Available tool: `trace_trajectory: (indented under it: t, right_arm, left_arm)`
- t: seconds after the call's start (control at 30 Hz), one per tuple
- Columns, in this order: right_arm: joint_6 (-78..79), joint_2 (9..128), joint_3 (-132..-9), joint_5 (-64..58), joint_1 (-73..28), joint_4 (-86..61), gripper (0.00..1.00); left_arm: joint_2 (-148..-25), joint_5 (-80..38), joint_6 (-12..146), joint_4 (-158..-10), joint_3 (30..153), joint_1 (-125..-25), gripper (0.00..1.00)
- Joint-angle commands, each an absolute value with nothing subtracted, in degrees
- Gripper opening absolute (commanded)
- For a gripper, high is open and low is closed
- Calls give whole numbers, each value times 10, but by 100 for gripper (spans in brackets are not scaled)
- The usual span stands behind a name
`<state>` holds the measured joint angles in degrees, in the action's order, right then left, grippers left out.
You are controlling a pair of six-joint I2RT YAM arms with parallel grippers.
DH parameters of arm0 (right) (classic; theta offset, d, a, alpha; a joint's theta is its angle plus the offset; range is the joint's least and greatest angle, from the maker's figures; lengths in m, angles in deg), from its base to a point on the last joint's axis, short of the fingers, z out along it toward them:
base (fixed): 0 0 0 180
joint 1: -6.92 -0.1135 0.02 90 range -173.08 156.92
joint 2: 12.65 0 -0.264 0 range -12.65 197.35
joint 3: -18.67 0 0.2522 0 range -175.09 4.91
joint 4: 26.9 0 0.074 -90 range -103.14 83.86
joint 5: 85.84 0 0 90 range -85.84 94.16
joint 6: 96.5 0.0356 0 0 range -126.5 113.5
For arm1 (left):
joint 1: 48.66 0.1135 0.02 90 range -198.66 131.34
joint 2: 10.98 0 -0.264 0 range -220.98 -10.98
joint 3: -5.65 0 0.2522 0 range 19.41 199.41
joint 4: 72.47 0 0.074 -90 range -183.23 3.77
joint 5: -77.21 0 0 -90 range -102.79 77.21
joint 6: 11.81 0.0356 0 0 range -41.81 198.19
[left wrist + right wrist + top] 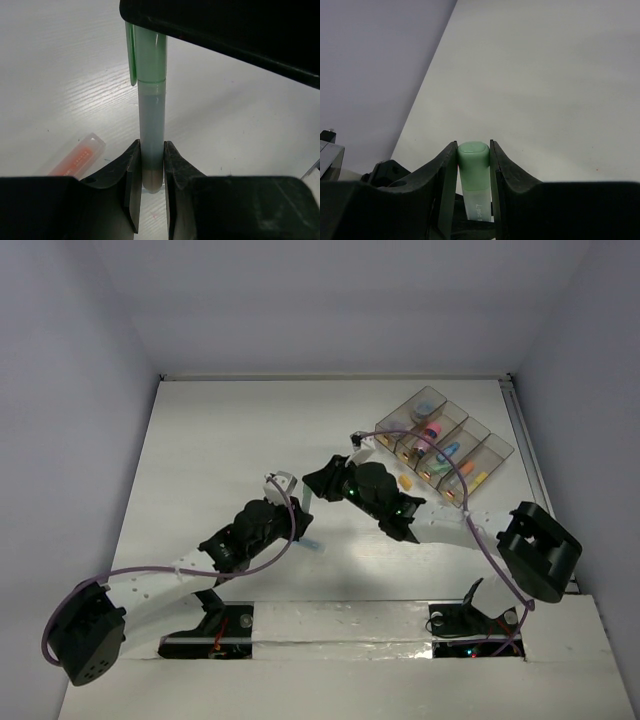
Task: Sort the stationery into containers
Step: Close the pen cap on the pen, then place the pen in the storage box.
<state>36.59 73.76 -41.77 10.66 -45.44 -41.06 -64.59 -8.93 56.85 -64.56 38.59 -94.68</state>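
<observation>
I will move the pale green marker with my right gripper to the right in the top view, over the tray's yellow-marker section, and let go of it, because markers lie there.
A pale green marker (151, 90) is held by both grippers at once, above the table. My left gripper (150, 150) is shut on its clear lower end. My right gripper (474, 150) is shut on its green cap end (474, 160). In the top view the two grippers meet tip to tip at mid-table, left (298, 498) and right (316, 481), and the marker shows between them. The smoky four-compartment tray (492, 443) stands at the back right and holds pink (432, 430), blue-orange (450, 450) and yellow (478, 478) markers.
An orange marker with a clear cap (77, 157) lies on the table below the left gripper. A small orange item (405, 483) lies by the right arm, near the tray. A bluish item (312, 543) lies beside the left gripper's fingertips.
</observation>
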Motion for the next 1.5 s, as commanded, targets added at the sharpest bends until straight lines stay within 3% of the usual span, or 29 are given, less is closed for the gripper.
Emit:
trace_trajectory:
  t: [0.0,0.53,0.9,1.17,1.3,1.47]
  right_arm:
    - [399,770,-366,1,-523,-325,0]
    - [441,796,-335,-16,-557,-347,0]
    - [413,802,-346,-58,-557,-367,0]
    - [387,752,-383,37,-521,-341,0]
    - [373,729,-431,110,-456,-331,0]
    - [345,723,-516,143,-342,-318,0]
  left_arm:
    - [-608,-14,574,-501,416,-923,0]
    - [-546,40,570,-515,416,-913,0]
    - [-571,33,551,-498,453,-913,0]
    - [-596,-33,534,-490,454,-913,0]
    - [-572,-72,515,-495,424,-913,35]
    - [-511,-108,508,-515,393,-913,63]
